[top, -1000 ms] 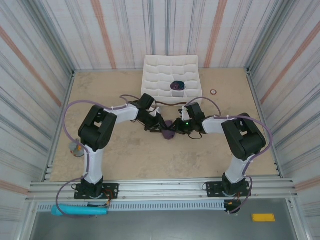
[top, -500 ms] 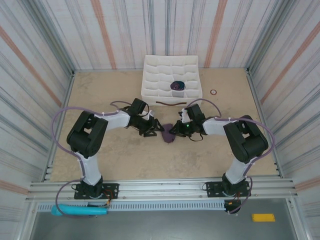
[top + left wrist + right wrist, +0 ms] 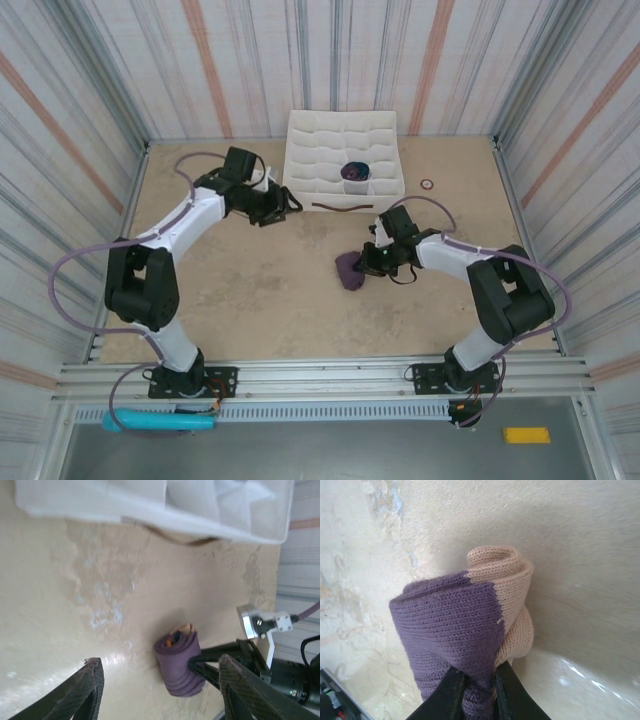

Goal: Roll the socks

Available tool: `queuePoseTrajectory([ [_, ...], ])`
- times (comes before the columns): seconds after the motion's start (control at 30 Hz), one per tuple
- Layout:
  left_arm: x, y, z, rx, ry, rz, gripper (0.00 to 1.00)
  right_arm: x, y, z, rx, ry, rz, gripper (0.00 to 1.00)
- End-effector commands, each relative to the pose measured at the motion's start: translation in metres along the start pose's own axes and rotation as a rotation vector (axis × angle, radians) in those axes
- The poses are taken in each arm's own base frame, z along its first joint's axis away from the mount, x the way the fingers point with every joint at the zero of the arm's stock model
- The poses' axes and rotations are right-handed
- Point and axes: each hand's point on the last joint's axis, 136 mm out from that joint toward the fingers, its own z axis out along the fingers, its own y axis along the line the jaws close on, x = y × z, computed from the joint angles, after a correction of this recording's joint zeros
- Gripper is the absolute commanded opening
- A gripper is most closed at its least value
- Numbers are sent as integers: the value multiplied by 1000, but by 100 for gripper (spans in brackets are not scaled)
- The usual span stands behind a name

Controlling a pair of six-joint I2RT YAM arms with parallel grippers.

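Note:
The tray's side by my left gripper lies outward and below it, so next my left gripper needs to swing outward, turn, and bring the open fingers down astride the tray's rim.
The socks (image 3: 349,270) form one purple roll on the table, right of centre. In the right wrist view the socks (image 3: 455,625) show purple knit with a peach end, pinched between the fingers of my right gripper (image 3: 477,692). My right gripper (image 3: 363,262) is shut on the roll from the right. In the left wrist view the socks (image 3: 180,665) lie on their side, with peach and orange at the spiral end. My left gripper (image 3: 278,207) hangs open and empty by the tray's front left corner, well away from the roll. In the left wrist view its fingers (image 3: 85,690) frame the roll, lower down on the table.
A white divided tray (image 3: 300,186) stands at the back centre, with another dark rolled pair (image 3: 355,172) in one compartment. A thin dark band (image 3: 340,207) lies in front of it. A small ring (image 3: 428,184) lies to its right, and a grey spool (image 3: 151,297) sits by the left edge.
My left gripper has let go of the roll, opened, and drawn back up and left toward the tray. The right gripper kept its hold and shifted the roll slightly right and nearer.

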Motion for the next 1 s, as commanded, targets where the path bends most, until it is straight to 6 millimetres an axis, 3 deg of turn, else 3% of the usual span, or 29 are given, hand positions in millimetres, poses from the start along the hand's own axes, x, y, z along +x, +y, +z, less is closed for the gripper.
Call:
queuePoseTrajectory([
  [0.0,-15,19,-8,-141,11,74,63,-6,-1,-22,54,-36,-50,0],
  [0.27,-59,51,20,-268,10,91,59,-13,7,-57,69,-105,-88,0],
  [0.53,-85,53,28,-283,-23,86,56,-20,10,-87,82,-168,-102,0],
  [0.57,-85,59,36,-288,-7,75,56,-21,10,-90,84,-175,-105,0],
  [0.73,-94,48,30,-176,-35,10,56,-23,12,-100,94,-199,-112,0],
  [0.77,-96,44,21,-158,-58,-4,55,-23,12,-101,94,-202,-110,0],
  [0.97,-111,56,17,-187,-83,-25,54,-28,14,-108,97,-233,-113,0],
])
